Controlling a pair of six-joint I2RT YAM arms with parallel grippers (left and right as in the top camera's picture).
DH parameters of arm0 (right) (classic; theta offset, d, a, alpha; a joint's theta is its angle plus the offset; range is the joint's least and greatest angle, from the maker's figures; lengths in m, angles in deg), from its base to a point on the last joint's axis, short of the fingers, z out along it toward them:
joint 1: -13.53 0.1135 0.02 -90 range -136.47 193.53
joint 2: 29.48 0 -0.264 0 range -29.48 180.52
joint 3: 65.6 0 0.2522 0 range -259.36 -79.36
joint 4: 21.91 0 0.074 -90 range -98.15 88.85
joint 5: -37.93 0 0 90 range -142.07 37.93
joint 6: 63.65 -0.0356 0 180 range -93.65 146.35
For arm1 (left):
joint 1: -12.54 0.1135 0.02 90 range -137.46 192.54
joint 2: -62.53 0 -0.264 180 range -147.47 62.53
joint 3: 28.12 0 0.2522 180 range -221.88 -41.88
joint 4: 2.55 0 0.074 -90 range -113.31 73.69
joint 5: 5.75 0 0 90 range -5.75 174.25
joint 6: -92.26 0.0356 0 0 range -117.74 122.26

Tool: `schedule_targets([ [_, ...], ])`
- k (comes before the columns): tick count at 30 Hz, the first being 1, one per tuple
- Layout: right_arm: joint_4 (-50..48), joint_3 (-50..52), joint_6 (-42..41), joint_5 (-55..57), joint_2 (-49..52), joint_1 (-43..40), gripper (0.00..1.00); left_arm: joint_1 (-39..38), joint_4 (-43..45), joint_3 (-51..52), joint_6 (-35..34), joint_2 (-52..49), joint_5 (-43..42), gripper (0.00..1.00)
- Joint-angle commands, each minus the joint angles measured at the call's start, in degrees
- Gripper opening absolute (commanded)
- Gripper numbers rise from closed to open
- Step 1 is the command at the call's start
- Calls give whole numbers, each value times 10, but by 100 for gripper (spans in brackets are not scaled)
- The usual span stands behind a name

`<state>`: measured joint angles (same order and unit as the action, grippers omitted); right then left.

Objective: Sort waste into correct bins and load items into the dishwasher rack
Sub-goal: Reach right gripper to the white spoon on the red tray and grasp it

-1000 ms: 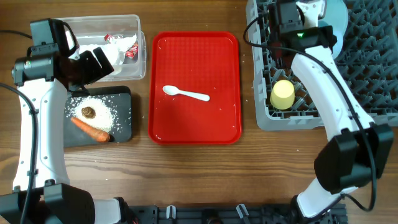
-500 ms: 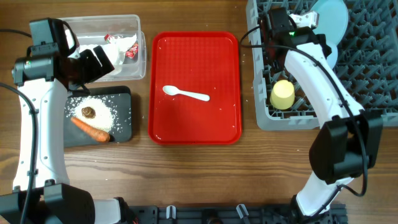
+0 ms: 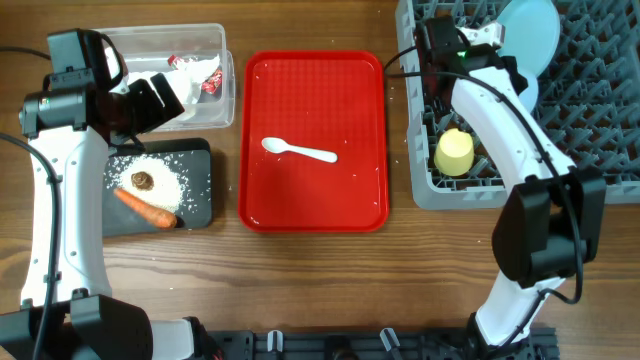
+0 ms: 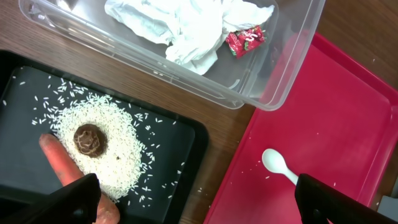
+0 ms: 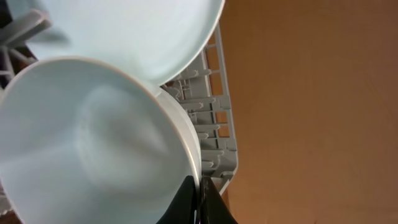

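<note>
The pale bowl in my right gripper already stands at the grey rack's far end beside the light blue plate point(image 3: 530, 25), so I will settle it there next and open.
My left gripper point(image 3: 160, 95) point(image 4: 199, 205) is open and empty, hovering over the clear tub point(image 3: 225, 60), which holds a white napkin point(image 4: 180, 25) and red wrapper point(image 4: 244, 40). The black tray point(image 3: 200, 190) holds a carrot point(image 3: 145, 208), a brown morsel point(image 3: 142, 180) and white crumbs point(image 3: 165, 180). The white spoon point(image 3: 298, 151) lies on the red tray point(image 3: 350, 100). My right gripper point(image 3: 440, 45) point(image 5: 198, 199) is shut on the rim of a pale bowl point(image 5: 93, 143) at the far left corner of the grey rack point(image 3: 600, 120), beside the light blue plate point(image 3: 530, 25). A yellow cup point(image 3: 454, 152) sits in the rack.
The rack's upright pegs point(image 3: 590, 80) fill its right side. Bare wooden table point(image 3: 330, 280) lies in front of the trays. The right arm's links point(image 3: 520, 130) cross over the rack's left part.
My right gripper has moved down with the bowl, uncovering more of the plate. The left arm has not moved.
</note>
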<state>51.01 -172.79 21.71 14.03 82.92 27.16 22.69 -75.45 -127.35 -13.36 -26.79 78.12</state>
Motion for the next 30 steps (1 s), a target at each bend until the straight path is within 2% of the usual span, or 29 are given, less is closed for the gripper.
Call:
schedule_targets([
  [1,2,2,2,-18,11,24,4,3,2,1,-3,-3,-9,100],
  [7,4,2,3,-31,11,62,5,3,2,1,-2,-3,-9,100],
  [8,10,2,6,-43,11,65,9,3,2,1,-2,-3,-9,100],
  [9,18,2,10,-56,11,69,20,3,2,1,-2,-3,-9,100],
  [11,40,2,15,-83,11,76,64,3,2,1,-2,-3,-9,100],
  [13,60,2,15,-90,10,85,88,3,2,1,-2,-3,-9,100],
  [14,63,2,15,-90,10,87,97,3,1,1,-2,-3,-9,100],
  [15,63,1,15,-90,10,88,100,3,1,1,-3,-3,-9,100],
  [20,54,-13,-2,-99,-15,89,100,3,1,1,-2,-3,-9,100],
  [23,39,-49,27,-182,-45,91,100,3,1,1,-3,-3,-9,100],
  [26,19,-84,82,-393,-68,102,98,3,1,1,-3,-3,-9,100],
  [28,-28,-92,90,-629,-79,112,86,3,2,1,-2,-3,-9,100],
  [30,-80,-92,84,-798,-76,117,75,3,1,1,-2,-3,-6,100],
])
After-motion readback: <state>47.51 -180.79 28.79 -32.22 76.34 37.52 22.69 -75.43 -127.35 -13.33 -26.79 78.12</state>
